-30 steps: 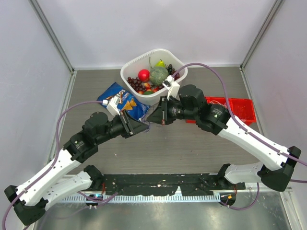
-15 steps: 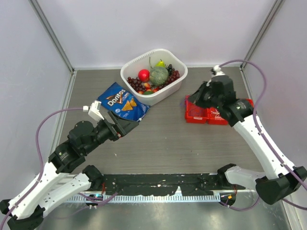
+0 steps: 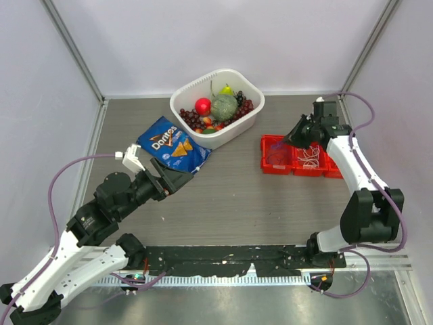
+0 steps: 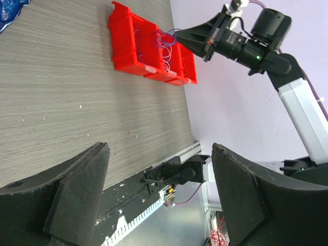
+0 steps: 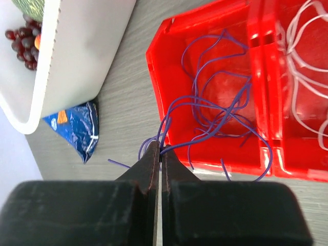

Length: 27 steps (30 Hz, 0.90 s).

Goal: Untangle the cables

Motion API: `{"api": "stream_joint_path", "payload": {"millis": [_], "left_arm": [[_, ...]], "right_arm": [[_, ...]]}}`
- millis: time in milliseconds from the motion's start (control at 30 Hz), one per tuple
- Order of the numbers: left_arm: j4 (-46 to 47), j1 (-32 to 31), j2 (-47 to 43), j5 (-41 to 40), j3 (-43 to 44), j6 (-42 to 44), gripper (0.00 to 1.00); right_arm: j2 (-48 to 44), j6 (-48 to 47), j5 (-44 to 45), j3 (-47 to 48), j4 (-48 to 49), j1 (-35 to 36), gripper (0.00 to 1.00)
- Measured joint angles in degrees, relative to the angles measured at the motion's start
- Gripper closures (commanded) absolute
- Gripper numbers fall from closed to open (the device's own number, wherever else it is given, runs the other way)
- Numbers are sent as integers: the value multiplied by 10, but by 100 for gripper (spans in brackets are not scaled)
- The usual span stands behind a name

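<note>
My right gripper lowers into the red bin's end section below next and releases the held cables, because the rest of the purple cables lies there.
In the right wrist view my right gripper is shut on a few purple cables, which trail down into the left compartment of the red bin. White cables lie in the compartment beside it. From above, the right gripper hovers over the bin's left compartment, with the white cables in the middle one. My left gripper is open and holds nothing, near the chip bag's lower corner. Its own view shows wide-apart jaws and, far off, the bin.
A white basket of fruit stands at the back centre. A blue chip bag lies in front of it, just left of centre. Metal frame posts rise at both back corners.
The two grippers were close together at the table's middle; the right one swung right to the red bin carrying purple cables. The left one drew back to the left and opened.
</note>
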Motion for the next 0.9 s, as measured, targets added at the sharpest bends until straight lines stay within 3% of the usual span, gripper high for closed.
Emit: {"api": "stream_joint_path", "payload": {"millis": [200, 600, 800, 900], "left_arm": [[0, 0, 10, 5, 0, 0, 16], [5, 0, 36, 24, 0, -2, 15], [12, 0, 47, 26, 0, -2, 15], [12, 0, 53, 26, 0, -2, 15]], "right_arm": [[48, -1, -35, -32, 48, 3, 99], [172, -76, 32, -30, 41, 12, 97], [175, -103, 81, 43, -14, 44, 76], [159, -111, 102, 63, -21, 59, 56]]}}
